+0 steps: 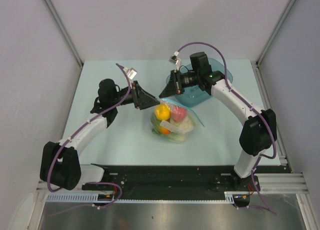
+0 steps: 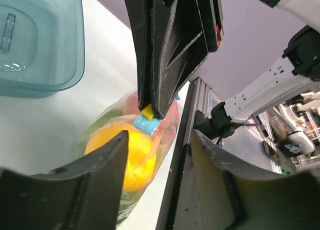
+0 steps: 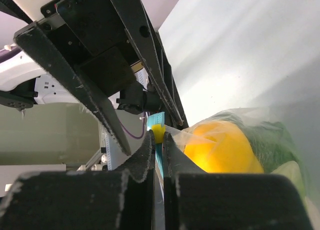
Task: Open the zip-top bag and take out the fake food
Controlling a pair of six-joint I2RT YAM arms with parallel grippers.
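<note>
My right gripper slides back along the bag's zip to the zip's near end next and releases the yellow tab there, since it still sits at the bag's far corner.
The zip-top bag lies mid-table, holding the fake food: a yellow fruit, a red piece and green leafy cabbage. My right gripper is shut on the bag's light blue zip strip and on a small yellow tab at its mouth. In the top view the right gripper meets the bag's far left corner. My left gripper stands half open around that corner, closing on it. The yellow fruit shows past its left finger.
A teal translucent tray stands behind the bag, partly under the right arm, and shows at the upper left of the left wrist view. Grey walls enclose the table on three sides. A black rail runs along the near edge.
</note>
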